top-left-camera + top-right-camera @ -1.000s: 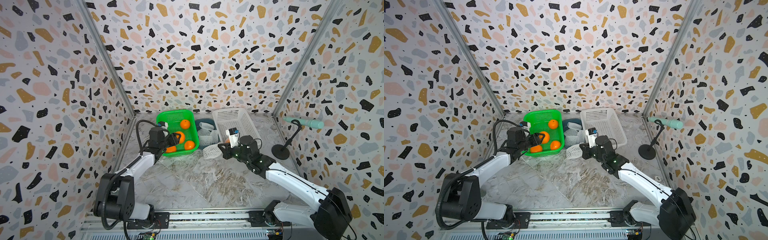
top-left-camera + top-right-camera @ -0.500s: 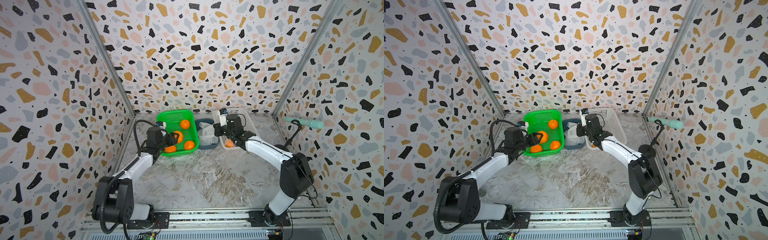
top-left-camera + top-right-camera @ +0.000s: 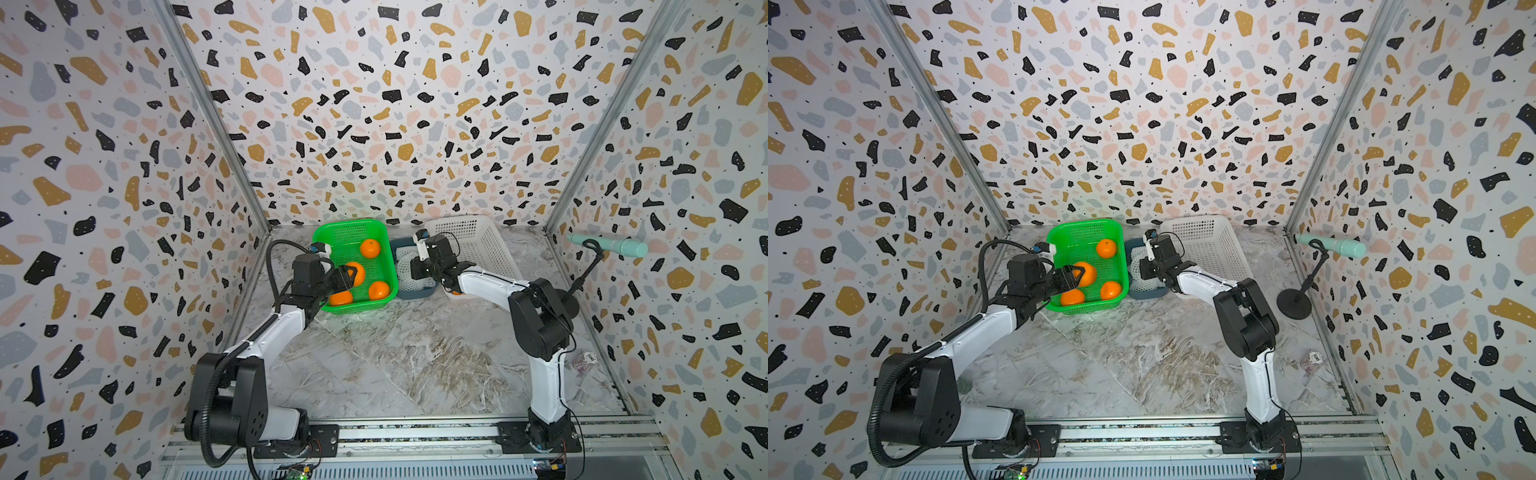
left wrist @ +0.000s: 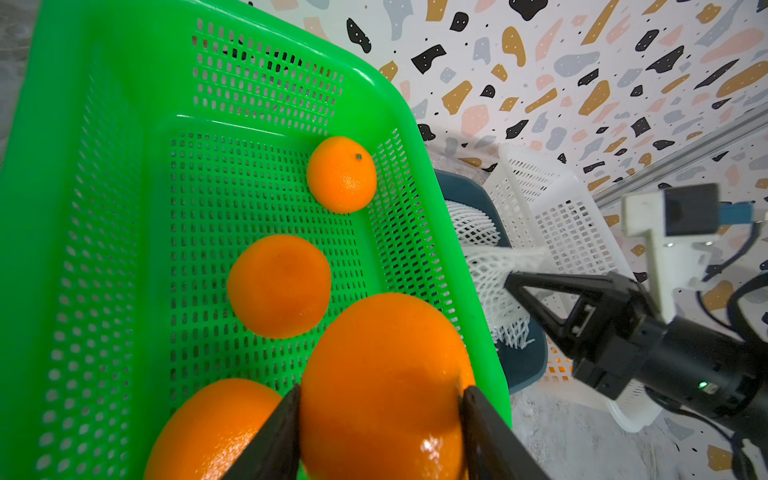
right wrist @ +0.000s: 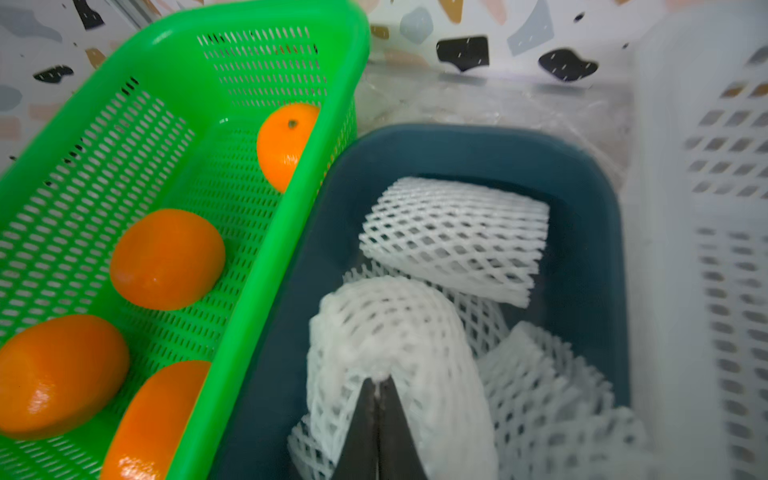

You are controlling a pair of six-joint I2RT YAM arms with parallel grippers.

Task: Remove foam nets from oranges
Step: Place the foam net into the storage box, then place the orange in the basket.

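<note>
My right gripper draws back over the near part of the dark blue bin (image 3: 415, 293) next and releases the net already hanging inside.
My left gripper (image 4: 378, 395) is shut on a bare orange (image 4: 382, 386) and holds it low over the green basket (image 3: 353, 224). Four more bare oranges lie in that basket: one at the back (image 3: 370, 248), one in the middle and two at the front (image 3: 379, 290) (image 3: 340, 298). My right gripper (image 5: 377, 384) is shut on a white foam net (image 5: 386, 332) over the dark blue bin (image 3: 415, 293). The net hangs into the bin onto other loose nets (image 5: 453, 237). In both top views the right gripper (image 3: 1144, 270) covers part of the bin.
A white basket (image 3: 478, 237) stands right of the blue bin, and some orange colour (image 4: 555, 365) shows through its wall. A teal microphone (image 3: 606, 246) on a black stand (image 3: 1293, 305) is by the right wall. A small round object (image 3: 586, 359) lies near that wall.
My right gripper has carried the foam net from the air in front of the bins back and down to the blue bin. The left gripper has stayed at the green basket with its orange.
</note>
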